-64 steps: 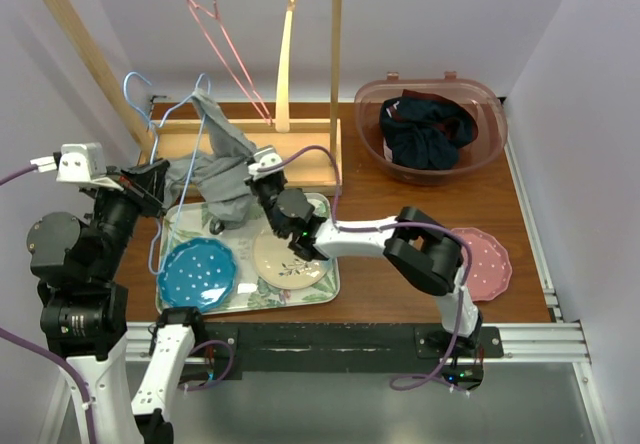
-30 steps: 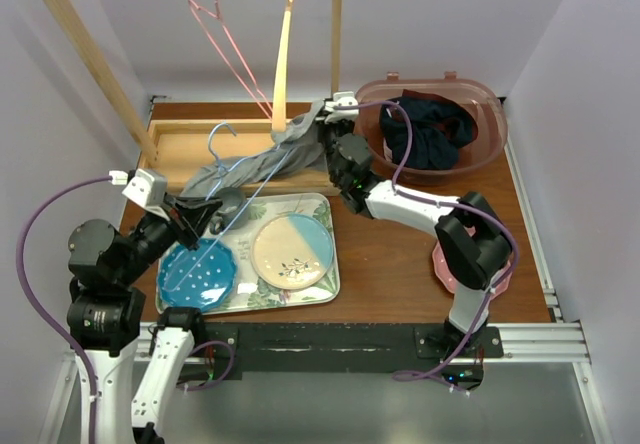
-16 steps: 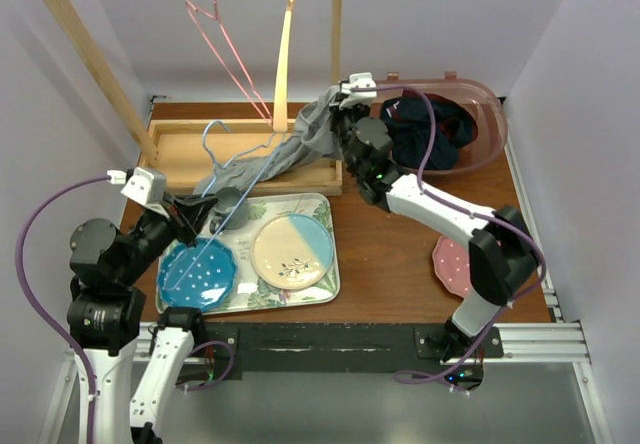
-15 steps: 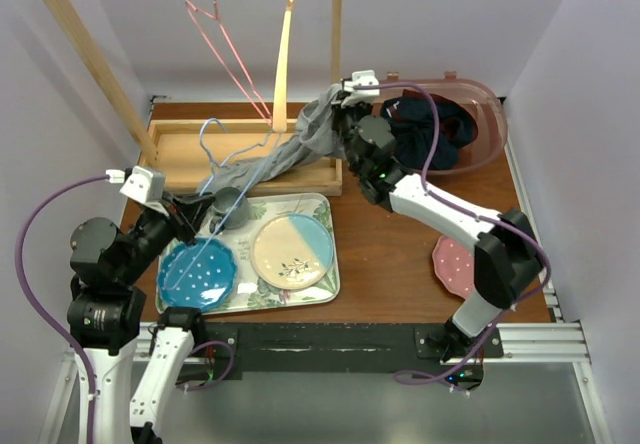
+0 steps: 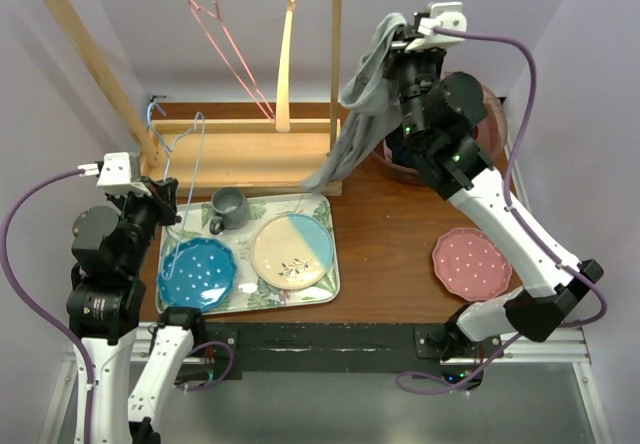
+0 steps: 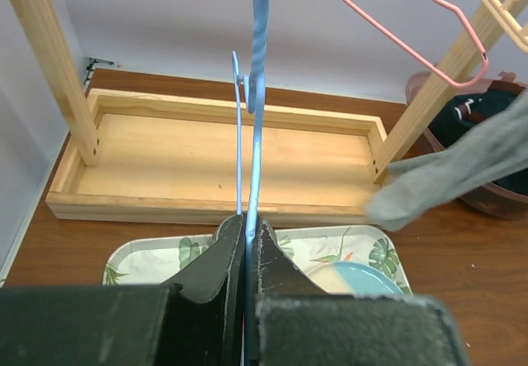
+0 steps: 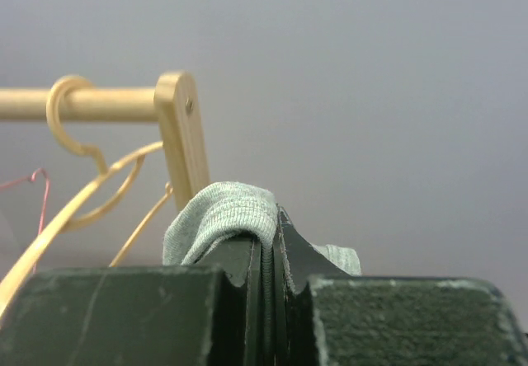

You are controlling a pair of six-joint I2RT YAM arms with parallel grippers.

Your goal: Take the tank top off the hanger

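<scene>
My right gripper will next carry the freed tank top over, go down and let it go, because the clothes basket is below and to the gripper's right in the top view.
The grey tank top hangs free from my right gripper, which is raised high beside the rack's right post. Its lower end dangles near the corner of the rack's base. In the right wrist view the ribbed grey tank top is folded over and pinched in my right gripper. The blue wire hanger stands bare and upright at the left, with my left gripper shut on its lower wire. In the left wrist view the hanger rises from my left gripper; the tank top shows at right.
A wooden rack carries a pink wire hanger and a pale wooden hanger. A leaf-patterned tray holds a blue plate, a cream and blue plate and a grey mug. A pink plate and a basket of dark clothes sit at right.
My right arm has swung up and to the right, pulling the tank top off the blue hanger. My left gripper has lowered the hanger a little at the left, where it stands upright and bare.
</scene>
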